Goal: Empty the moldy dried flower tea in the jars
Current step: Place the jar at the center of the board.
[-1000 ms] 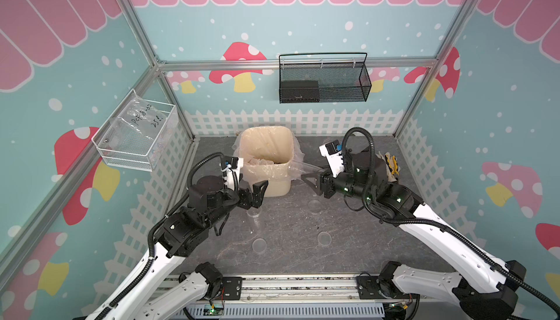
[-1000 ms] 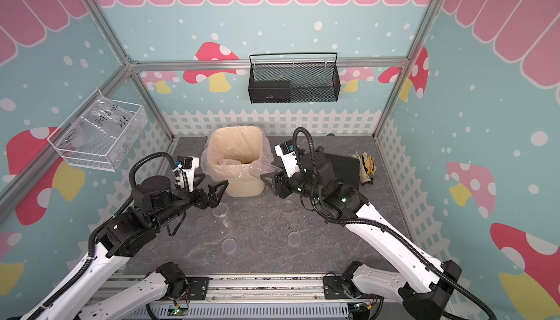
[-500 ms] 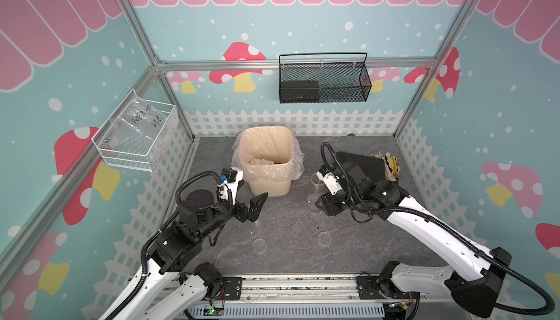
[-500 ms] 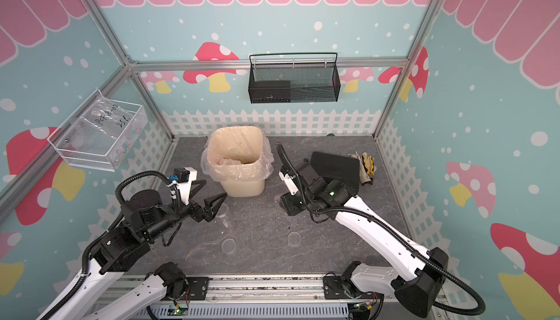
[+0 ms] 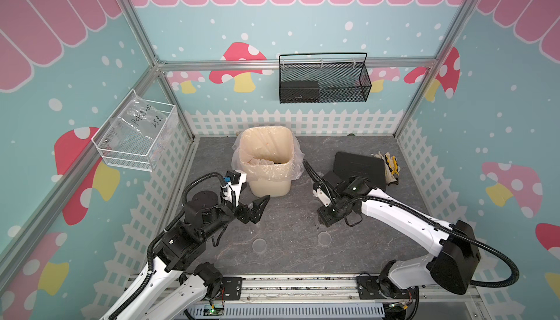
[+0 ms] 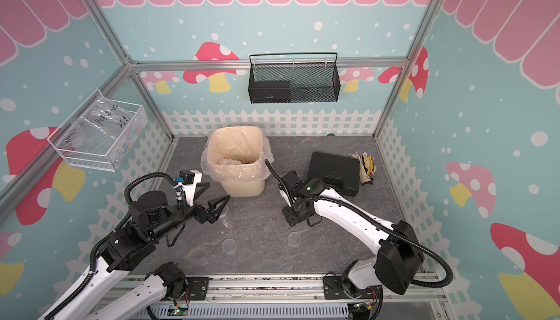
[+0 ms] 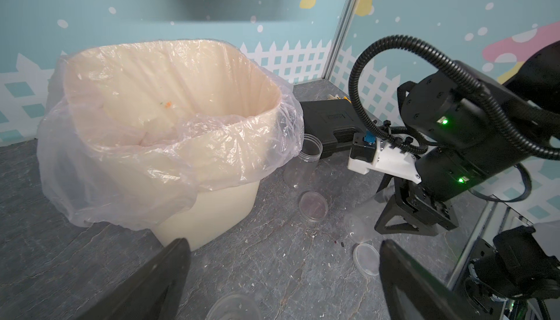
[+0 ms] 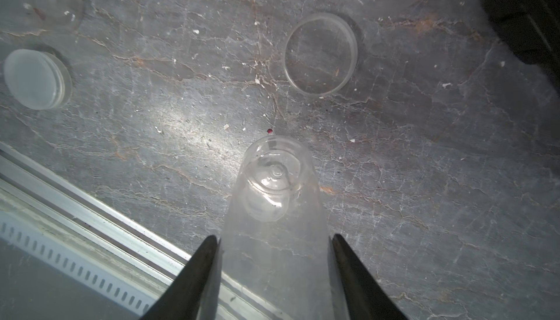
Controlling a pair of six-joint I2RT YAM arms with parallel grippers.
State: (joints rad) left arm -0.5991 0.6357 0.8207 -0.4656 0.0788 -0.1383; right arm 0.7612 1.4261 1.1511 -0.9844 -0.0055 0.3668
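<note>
My right gripper lowers the upright clear jar onto the bare tabletop beside the red crumb next and releases it, since the jar already looks empty.
My right gripper (image 8: 274, 242) is shut on a transparent jar (image 8: 274, 182) and holds it upright, base down, just above the grey table; the jar looks empty. In both top views that gripper (image 5: 325, 218) points down in front of the cream bin (image 5: 268, 182). My left gripper (image 7: 281, 252) is open, with a second jar (image 7: 233, 308) standing under it. A third jar (image 7: 306, 158) stands beside the bin. A tiny orange speck (image 5: 277, 161) in the bin may be some dried flower tea. A red crumb (image 8: 269, 130) lies on the table.
Clear round lids (image 5: 259, 245) (image 5: 324, 238) (image 7: 313, 206) lie on the table. A black case (image 5: 359, 167) and gloves (image 5: 389, 167) are at the back right. A black wire basket (image 5: 322, 82) and a white wire basket (image 5: 136, 139) hang on the walls. The front rail (image 5: 288, 285) borders the table.
My right arm has swung from the bin's rim down to the table, still gripping the jar and turning it upright. The left gripper has drawn back a little toward the front.
</note>
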